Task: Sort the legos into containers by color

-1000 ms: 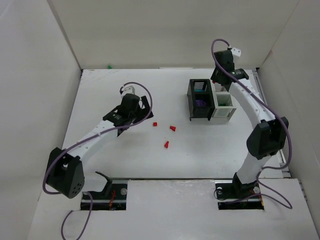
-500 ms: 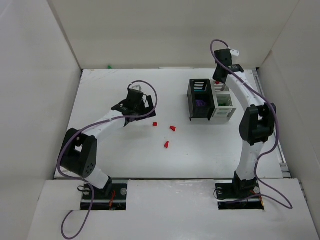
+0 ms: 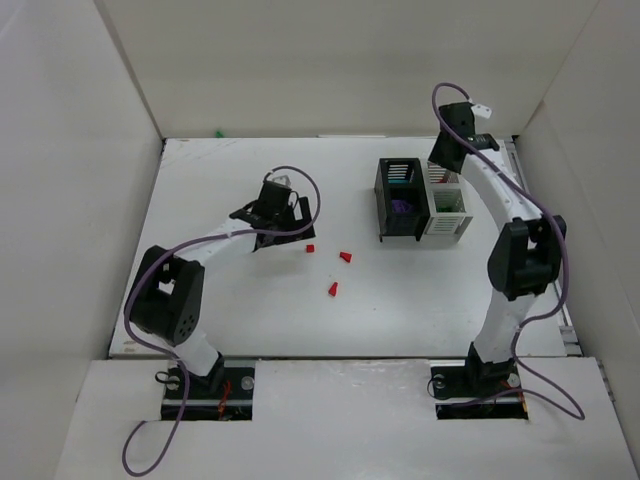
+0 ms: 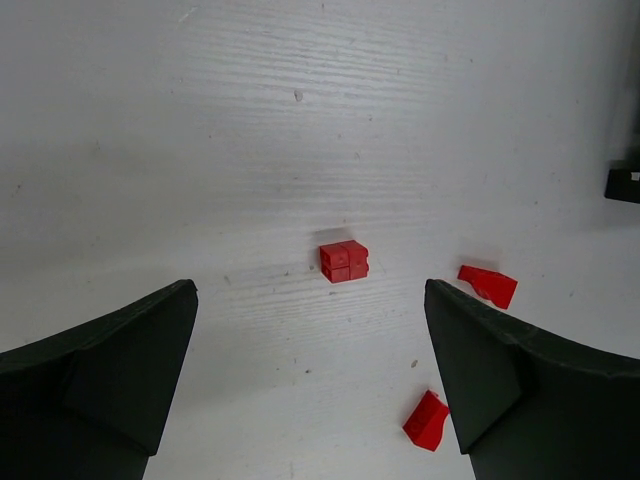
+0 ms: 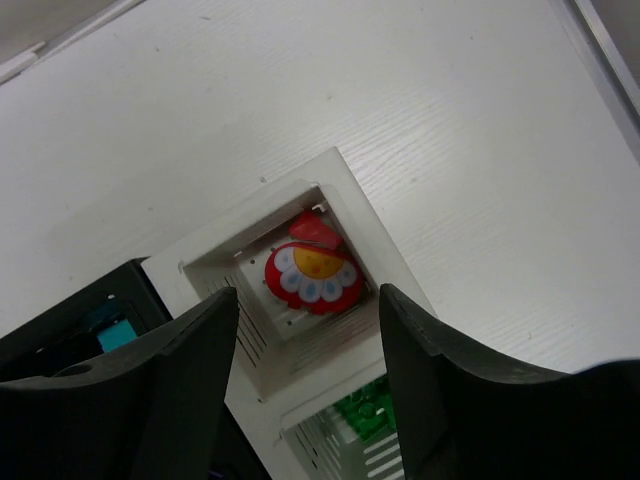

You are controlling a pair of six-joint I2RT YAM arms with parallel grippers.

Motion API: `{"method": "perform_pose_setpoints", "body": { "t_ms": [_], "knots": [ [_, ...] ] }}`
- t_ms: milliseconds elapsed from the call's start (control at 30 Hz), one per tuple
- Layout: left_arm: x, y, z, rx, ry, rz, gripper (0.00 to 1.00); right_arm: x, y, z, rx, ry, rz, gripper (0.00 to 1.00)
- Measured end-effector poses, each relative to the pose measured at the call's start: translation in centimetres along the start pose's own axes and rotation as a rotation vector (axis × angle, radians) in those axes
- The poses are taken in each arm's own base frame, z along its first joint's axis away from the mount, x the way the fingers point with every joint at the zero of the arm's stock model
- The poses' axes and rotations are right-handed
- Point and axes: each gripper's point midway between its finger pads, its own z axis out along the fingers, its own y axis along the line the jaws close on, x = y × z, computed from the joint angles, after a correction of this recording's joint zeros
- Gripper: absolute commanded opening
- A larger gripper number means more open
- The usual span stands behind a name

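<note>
The square brick (image 3: 310,247) (image 4: 343,261) is below my left gripper and to its right in the top view, so I will next lower my left gripper's open fingers around the brick's sides.
Three red legos lie on the white table: a square brick (image 3: 310,247) (image 4: 343,261), a sloped piece (image 3: 345,257) (image 4: 487,284) and another sloped piece (image 3: 332,289) (image 4: 427,419). My left gripper (image 3: 275,212) (image 4: 308,320) hangs open just left of them, and the square brick sits ahead between its fingers. The containers are a black bin (image 3: 384,190) (image 5: 60,325) joined to a white bin (image 3: 462,222) (image 5: 365,215). My right gripper (image 3: 447,160) (image 5: 308,300) stands open above the far white compartment. A red flower piece (image 5: 312,272) and a red lego (image 5: 315,228) lie in that compartment.
Green legos (image 5: 365,412) fill the near white compartment. The black bin holds purple pieces (image 3: 402,207) and a teal one (image 5: 112,335). A small green bit (image 3: 218,132) lies at the table's far edge. White walls close the table in on three sides.
My right gripper has opened above the far white compartment. The left arm has swung a little right, towards the red legos, with its gripper staying open.
</note>
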Motion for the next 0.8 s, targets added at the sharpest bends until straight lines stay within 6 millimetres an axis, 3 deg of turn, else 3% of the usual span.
{"method": "perform_pose_setpoints", "body": {
  "t_ms": [167,233,333,600,800],
  "knots": [
    [1.4,-0.3,1.6,-0.009,0.042,0.042,0.85,-0.5,-1.8,-3.5,-0.020,-0.034,0.032,0.64],
    [2.1,-0.8,2.3,-0.015,0.061,0.072,0.74,-0.7,-2.5,-4.8,-0.029,-0.051,0.050,0.64],
    [2.7,-1.4,3.2,-0.018,0.081,0.109,0.67,-0.3,-3.1,-5.9,-0.037,-0.059,0.061,0.64],
    [2.0,-0.8,4.3,-0.087,0.066,0.136,0.47,2.9,-3.9,-5.2,-0.011,-0.001,0.032,0.64],
    [3.2,-1.4,4.4,-0.122,0.079,0.183,0.46,3.4,-4.0,-5.0,-0.006,0.008,0.029,0.64]
  ]
}}
